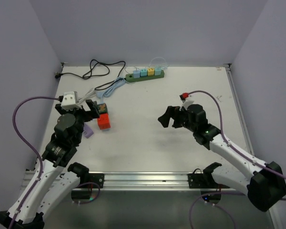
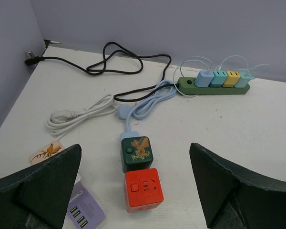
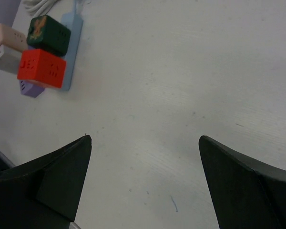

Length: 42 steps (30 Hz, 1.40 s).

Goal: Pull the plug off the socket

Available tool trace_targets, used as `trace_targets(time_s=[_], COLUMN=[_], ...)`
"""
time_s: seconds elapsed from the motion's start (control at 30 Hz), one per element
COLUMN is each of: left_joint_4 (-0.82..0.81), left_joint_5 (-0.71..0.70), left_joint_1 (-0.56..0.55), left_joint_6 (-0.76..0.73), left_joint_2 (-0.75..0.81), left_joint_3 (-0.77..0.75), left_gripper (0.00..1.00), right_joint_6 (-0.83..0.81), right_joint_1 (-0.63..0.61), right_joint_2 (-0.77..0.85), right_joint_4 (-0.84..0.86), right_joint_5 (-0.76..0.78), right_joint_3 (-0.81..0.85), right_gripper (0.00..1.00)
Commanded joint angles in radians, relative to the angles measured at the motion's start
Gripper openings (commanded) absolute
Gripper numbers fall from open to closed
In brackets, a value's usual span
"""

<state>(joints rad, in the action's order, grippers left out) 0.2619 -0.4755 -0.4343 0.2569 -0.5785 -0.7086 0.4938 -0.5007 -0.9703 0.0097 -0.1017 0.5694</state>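
My right gripper moves across and down over the red cube (image 1: 104, 121) (image 3: 41, 67) next, as it sits below the gripper and to its left in the top view.
The socket, a long dark green power strip (image 1: 145, 78), lies at the back of the table with a black cord (image 1: 93, 71) running left. Several small plugs stand in it in a row: blue (image 1: 136, 73), teal (image 1: 143, 72), yellow (image 1: 151, 71) and pale teal (image 1: 158, 71). It also shows far ahead in the left wrist view (image 2: 214, 89), with the blue plug (image 2: 201, 78) nearest its free left outlet. My left gripper (image 1: 93, 109) (image 2: 135, 157) is open and empty, well short of the strip. My right gripper (image 1: 168, 117) (image 3: 144, 143) is open and empty over bare table.
A red cube socket (image 2: 143, 188) and a dark green cube (image 2: 137, 152) sit on a light blue strip (image 3: 70, 47) just ahead of my left gripper. A purple strip (image 2: 86, 212) lies beside them. A coiled white cord (image 2: 78, 114) and a light blue cable (image 2: 150, 102) lie between them and the socket.
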Motion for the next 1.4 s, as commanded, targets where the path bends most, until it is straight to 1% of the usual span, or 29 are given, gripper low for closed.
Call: trace_targets(time_s=[0.0, 0.07, 0.1, 0.13, 0.17, 0.2, 0.23, 0.27, 0.3, 0.33, 0.37, 0.4, 0.43, 0.47, 0.5, 0.6, 0.67, 0.7, 0.73, 0.77, 0.87, 1.03, 1.07, 1.17, 1.27, 1.37], left_joint_4=[0.000, 0.011, 0.028, 0.039, 0.051, 0.072, 0.082, 0.089, 0.095, 0.099, 0.102, 0.105, 0.111, 0.115, 0.128, 0.148, 0.154, 0.152, 0.148, 0.142, 0.135, 0.140, 0.139, 0.138, 0.135, 0.135], left_joint_5=[-0.125, -0.170, -0.225, -0.259, -0.296, -0.367, -0.397, -0.419, -0.445, -0.454, -0.462, -0.481, -0.491, -0.500, -0.515, -0.544, -0.554, -0.557, -0.557, -0.555, -0.546, -0.538, -0.537, -0.529, -0.520, -0.517], left_joint_1=[-0.003, -0.001, -0.003, -0.003, -0.003, -0.003, -0.003, -0.001, -0.001, -0.001, -0.001, -0.001, -0.003, -0.001, -0.001, -0.001, -0.001, -0.001, -0.003, -0.003, -0.001, -0.001, -0.001, -0.003, -0.001, -0.003], left_joint_6=[0.042, 0.061, 0.070, 0.079, 0.111, 0.129, 0.162, 0.171, 0.177, 0.188, 0.191, 0.196, 0.206, 0.212, 0.220, 0.251, 0.266, 0.269, 0.269, 0.269, 0.262, 0.265, 0.265, 0.263, 0.263, 0.263], left_joint_2=[0.035, 0.055, 0.061, 0.066, 0.078, 0.085, 0.098, 0.103, 0.108, 0.114, 0.117, 0.118, 0.118, 0.118, 0.118, 0.127, 0.144, 0.150, 0.164, 0.167, 0.172, 0.167, 0.169, 0.170, 0.167, 0.167], left_joint_3=[-0.032, -0.032, -0.034, -0.041, -0.046, -0.049, -0.049, -0.049, -0.048, -0.049, -0.049, -0.049, -0.051, -0.051, -0.054, -0.060, -0.061, -0.057, -0.051, -0.049, -0.046, -0.046, -0.046, -0.046, -0.043, -0.042], left_gripper=[1.00, 1.00, 1.00, 1.00, 1.00, 1.00, 0.99, 1.00, 0.99, 1.00, 1.00, 1.00, 1.00, 1.00, 1.00, 1.00, 1.00, 1.00, 0.99, 0.99, 0.99, 0.99, 0.99, 0.99, 0.99, 0.99], right_joint_6=[-0.043, -0.055, -0.057, -0.063, -0.066, -0.069, -0.067, -0.064, -0.069, -0.077, -0.081, -0.089, -0.089, -0.083, -0.063, -0.014, -0.003, -0.023, -0.032, -0.037, -0.038, -0.012, -0.005, 0.029, 0.061, 0.109], right_joint_1=[-0.123, -0.180, -0.235, -0.263, -0.289, -0.333, -0.355, -0.375, -0.416, -0.436, -0.456, -0.498, -0.515, -0.530, -0.553, -0.587, -0.601, -0.620, -0.631, -0.651, -0.670, -0.679, -0.679, -0.673, -0.656, -0.627], right_joint_2=[-0.102, -0.188, -0.218, -0.260, -0.337, -0.390, -0.434, -0.532, -0.577, -0.622, -0.672, -0.753, -0.802, -0.841, -0.916, -1.028, -1.071, -1.090, -1.135, -1.159, -1.237, -1.331, -1.370, -1.423, -1.455, -1.458], right_joint_4=[0.058, 0.070, 0.078, 0.076, 0.073, 0.066, 0.061, 0.053, 0.036, 0.027, -0.003, -0.007, -0.046, -0.095, -0.118, -0.180, -0.207, -0.217, -0.232, -0.294, -0.397, -0.522, -0.580, -0.678, -0.708, -0.720], right_joint_5=[-0.047, -0.023, -0.013, -0.001, 0.023, 0.037, 0.049, 0.065, 0.083, 0.095, 0.111, 0.158, 0.196, 0.233, 0.296, 0.376, 0.437, 0.448, 0.492, 0.514, 0.583, 0.637, 0.649, 0.680, 0.657, 0.603], right_joint_3=[0.173, 0.228, 0.288, 0.323, 0.358, 0.432, 0.472, 0.513, 0.596, 0.639, 0.729, 0.774, 0.818, 0.902, 0.941, 1.053, 1.115, 1.138, 1.165, 1.242, 1.374, 1.529, 1.590, 1.704, 1.738, 1.715], right_gripper=[0.99, 0.99, 0.99, 0.99, 0.99, 0.99, 0.99, 0.99, 0.99, 0.99, 0.99, 0.99, 0.99, 0.99, 0.99, 0.99, 0.99, 0.99, 0.99, 0.99, 0.99, 0.99, 0.99, 0.99, 0.99, 0.99])
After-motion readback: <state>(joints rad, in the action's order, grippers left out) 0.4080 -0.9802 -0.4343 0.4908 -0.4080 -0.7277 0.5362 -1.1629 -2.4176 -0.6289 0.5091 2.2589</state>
